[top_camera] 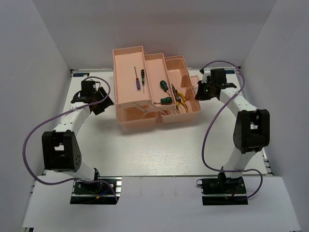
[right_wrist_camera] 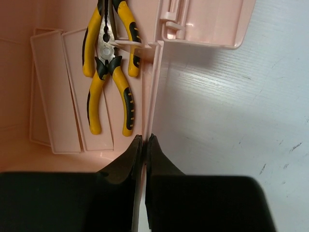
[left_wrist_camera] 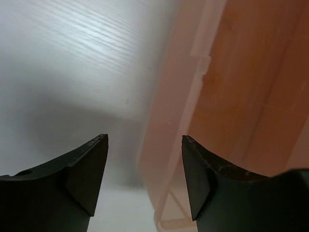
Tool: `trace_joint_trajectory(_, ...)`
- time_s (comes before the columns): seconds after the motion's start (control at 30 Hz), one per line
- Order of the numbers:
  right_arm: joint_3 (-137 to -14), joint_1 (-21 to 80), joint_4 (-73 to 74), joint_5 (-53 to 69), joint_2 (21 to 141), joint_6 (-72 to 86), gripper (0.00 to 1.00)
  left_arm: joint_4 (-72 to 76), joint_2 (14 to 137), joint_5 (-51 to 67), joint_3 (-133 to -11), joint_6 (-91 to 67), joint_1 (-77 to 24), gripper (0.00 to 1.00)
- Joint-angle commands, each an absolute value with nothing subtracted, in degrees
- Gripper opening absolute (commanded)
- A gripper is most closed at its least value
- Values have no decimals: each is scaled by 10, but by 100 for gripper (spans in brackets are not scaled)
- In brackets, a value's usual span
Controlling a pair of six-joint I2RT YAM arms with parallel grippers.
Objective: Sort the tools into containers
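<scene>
The left gripper will move gently toward the toolbox [top_camera: 129, 58] and close on the rim of the toolbox's pink side, because that rim is to the gripper's right in the top view.
The salmon-pink toolbox [top_camera: 129, 58] stands open mid-table with its trays folded out. A purple-handled screwdriver [top_camera: 138, 83] and a black-green one [top_camera: 142, 75] lie in the left tray. Two stubby green-handled screwdrivers [top_camera: 163, 85] [top_camera: 166, 100] lie further right. Two yellow pliers [top_camera: 180, 99] [right_wrist_camera: 108, 92] rest in the right compartment. My right gripper [top_camera: 198, 92] [right_wrist_camera: 145, 137] is shut on the thin right wall [right_wrist_camera: 155, 77] of that compartment. My left gripper [top_camera: 109, 103] [left_wrist_camera: 145, 139] is open at the box's left side, and the blurred pink wall [left_wrist_camera: 183, 96] shows between its fingers.
White walls enclose the table on three sides. Purple cables loop from both arms over the near table. The box's open latch flap [right_wrist_camera: 207, 24] juts over the white table just behind the tips of my right gripper.
</scene>
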State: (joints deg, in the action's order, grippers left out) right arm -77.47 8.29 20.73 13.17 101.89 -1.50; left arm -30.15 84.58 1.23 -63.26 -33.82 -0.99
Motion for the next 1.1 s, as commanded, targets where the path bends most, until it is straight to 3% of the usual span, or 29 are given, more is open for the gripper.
trace_joint_trajectory(0.0, -777, 79, 254, 206, 1017, -33, 0, -201, 871, 156, -644, -297, -11, 72)
trace_joint_trajectory(0.2, -781, 80, 258, 220, 1031, -22, 0, -172, 916, 210, -666, -267, -23, 72)
trace_joint_trajectory(0.27, -782, 82, 259, 220, 1033, -20, 0, -203, 929, 186, -674, -255, -23, 65)
trace_joint_trajectory(0.3, -783, 80, 260, 221, 1032, -20, 0, -214, 929, 162, -679, -247, -23, 58)
trace_joint_trajectory(0.33, -783, 81, 261, 221, 1034, -19, 0, -225, 934, 149, -679, -247, -28, 35)
trace_joint_trajectory(0.37, -784, 80, 262, 222, 1035, -18, 0, -234, 934, 140, -679, -247, -28, 25)
trace_joint_trajectory(0.43, -785, 81, 265, 229, 1034, -18, 0, -239, 934, 127, -674, -241, -28, 10)
trace_joint_trajectory(0.47, -785, 79, 266, 232, 1037, -18, 0, -239, 927, 127, -674, -236, -28, 8)
trace_joint_trajectory(0.67, -790, 82, 277, 247, 1033, -10, 0, -258, 911, 118, -744, -236, -28, 0)
trace_joint_trajectory(1.07, -766, 110, 303, 279, 990, 31, 0, -296, 916, 124, -943, -256, -71, 0)
